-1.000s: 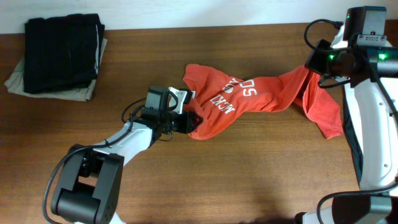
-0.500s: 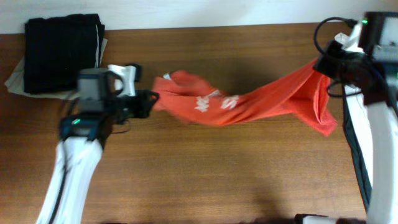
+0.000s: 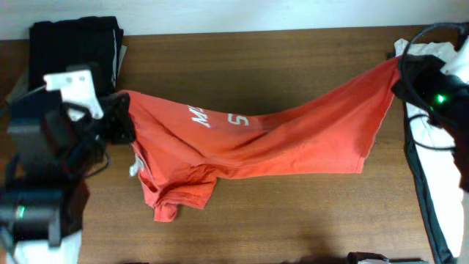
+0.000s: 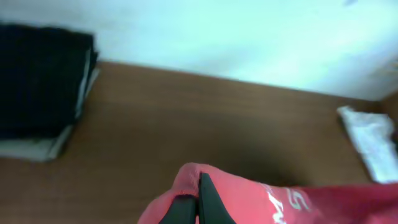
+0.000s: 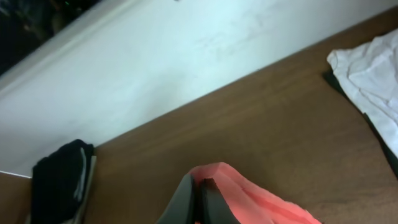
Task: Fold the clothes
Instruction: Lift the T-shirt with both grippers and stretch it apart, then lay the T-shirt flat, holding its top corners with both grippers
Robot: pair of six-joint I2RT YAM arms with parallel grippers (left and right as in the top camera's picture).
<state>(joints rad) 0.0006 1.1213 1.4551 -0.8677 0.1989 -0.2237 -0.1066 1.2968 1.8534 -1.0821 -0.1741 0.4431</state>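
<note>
My left gripper will next swing outward and partway down toward the tabletop (image 3: 155, 85) (image 4: 134, 146) beside the black stack and let go of the shirt's end, which still hangs above the tabletop and will drop the rest of the way.
The red-orange T-shirt (image 3: 256, 143) hangs stretched in the air between my two grippers, white lettering partly showing near its upper left, lower part sagging toward the table. My left gripper (image 3: 121, 117) is shut on the shirt's left end; in the left wrist view the fingers (image 4: 198, 196) pinch a fold of the red shirt (image 4: 261, 199). My right gripper (image 3: 399, 70) is shut on the shirt's right end; in the right wrist view the fingers (image 5: 198, 193) clamp the red cloth (image 5: 249, 199).
A folded stack of black clothes on beige cloth (image 3: 73, 44) lies at the back left, also in the left wrist view (image 4: 37, 81). White cloth (image 3: 432, 55) lies at the right edge, also in the right wrist view (image 5: 367, 68). Brown wooden table (image 3: 293, 220).
Both grippers have pulled apart and lifted; the left gripper moved far left. The bunched shirt has spread into a wide hanging sheet.
</note>
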